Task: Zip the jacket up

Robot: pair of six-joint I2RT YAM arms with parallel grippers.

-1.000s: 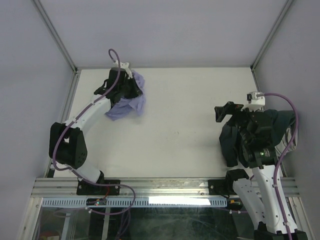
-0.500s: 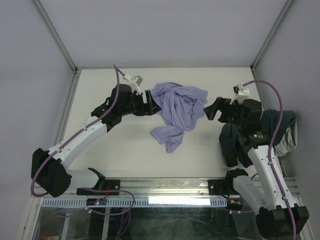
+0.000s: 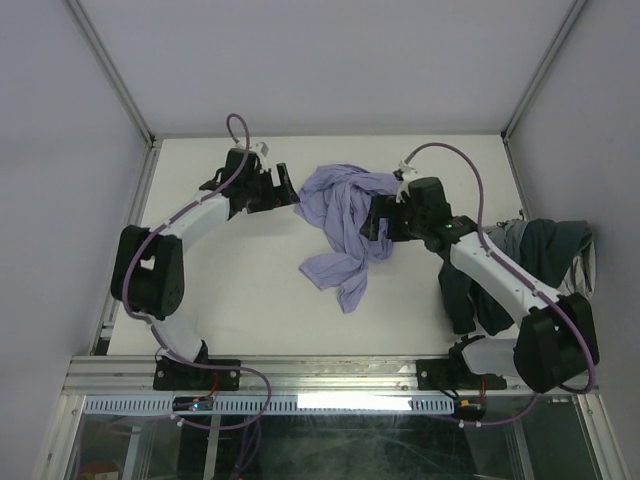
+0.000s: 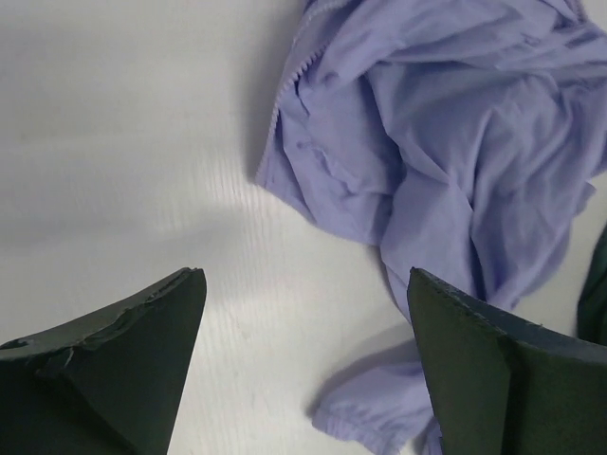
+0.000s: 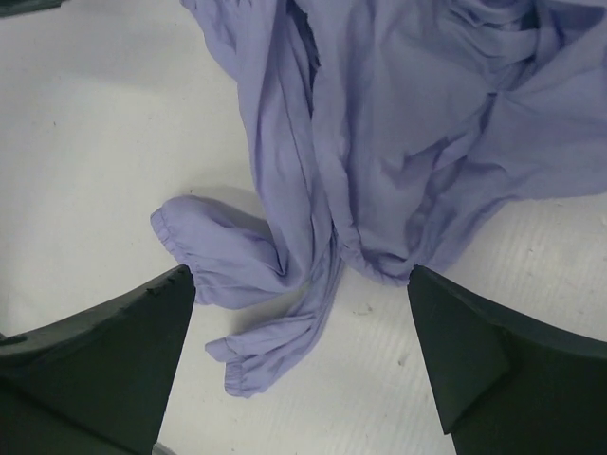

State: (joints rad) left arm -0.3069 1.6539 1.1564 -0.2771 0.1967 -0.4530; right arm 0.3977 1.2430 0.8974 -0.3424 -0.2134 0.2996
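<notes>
The jacket's zipper-edge corner (image 3: 299,209) (image 4: 269,177) sticks out over bare table, clear of the bunched folds. My left gripper will move down toward the heap and onto that corner next.
The lavender jacket (image 3: 345,215) lies crumpled in a heap on the white table, two sleeves trailing toward the near side. My left gripper (image 3: 288,190) stands open just left of the heap, off the cloth. In the left wrist view the jacket (image 4: 446,142) fills the upper right, a zipper edge (image 4: 289,90) runs along its left border, and the left gripper (image 4: 303,277) has a sleeve cuff in view between its open fingers. My right gripper (image 3: 375,222) hovers open over the heap's right side. The right wrist view looks down on the jacket (image 5: 398,123) and a sleeve cuff (image 5: 180,237), with the right gripper (image 5: 302,275) holding nothing.
A dark grey-green garment (image 3: 540,250) is bunched at the table's right edge beside the right arm's base; a sliver of the right gripper shows in the left wrist view (image 4: 596,294). Metal frame rails (image 3: 130,230) and grey walls border the table.
The left gripper carried the jacket from the far left to the middle, opened and let it drop, then drew back left. The right arm swung left over the heap.
</notes>
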